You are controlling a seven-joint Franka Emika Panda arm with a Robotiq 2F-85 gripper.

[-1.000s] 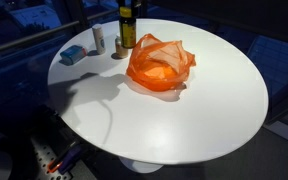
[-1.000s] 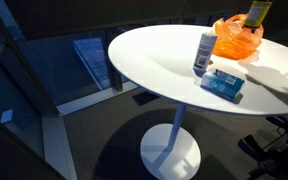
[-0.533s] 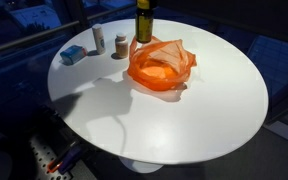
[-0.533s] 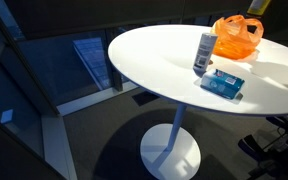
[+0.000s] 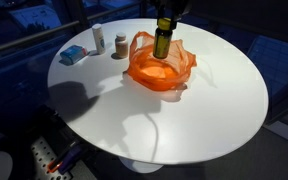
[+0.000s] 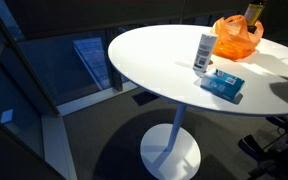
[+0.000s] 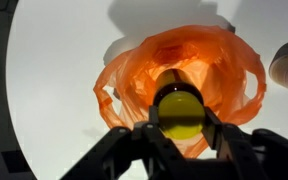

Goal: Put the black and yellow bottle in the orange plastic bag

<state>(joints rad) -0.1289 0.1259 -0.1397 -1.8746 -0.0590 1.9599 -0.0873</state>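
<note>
My gripper will next lower the bottle into the orange bag's opening (image 5: 161, 66), a little away from the small dark jar.
The black and yellow bottle (image 5: 163, 41) hangs upright over the open mouth of the orange plastic bag (image 5: 160, 68) on the round white table (image 5: 184, 120). My gripper (image 7: 177, 118) is shut on the bottle's yellow cap (image 7: 178, 112), which the wrist view shows from above with the bag (image 7: 134, 70) spread below it. In an exterior view the bottle (image 6: 251, 13) shows just above the bag (image 6: 234, 38) at the far side of the table. The bottle's lower end is level with the bag's handles.
A white bottle (image 5: 97, 39), a small dark jar (image 5: 119, 46) and a blue box (image 5: 73, 54) stand at the table's far left. In an exterior view a tube (image 6: 204, 52) and the blue box (image 6: 222, 83) sit near the edge.
My gripper has carried the bottle rightward from beside the small containers and lowered it over the bag's opening.
</note>
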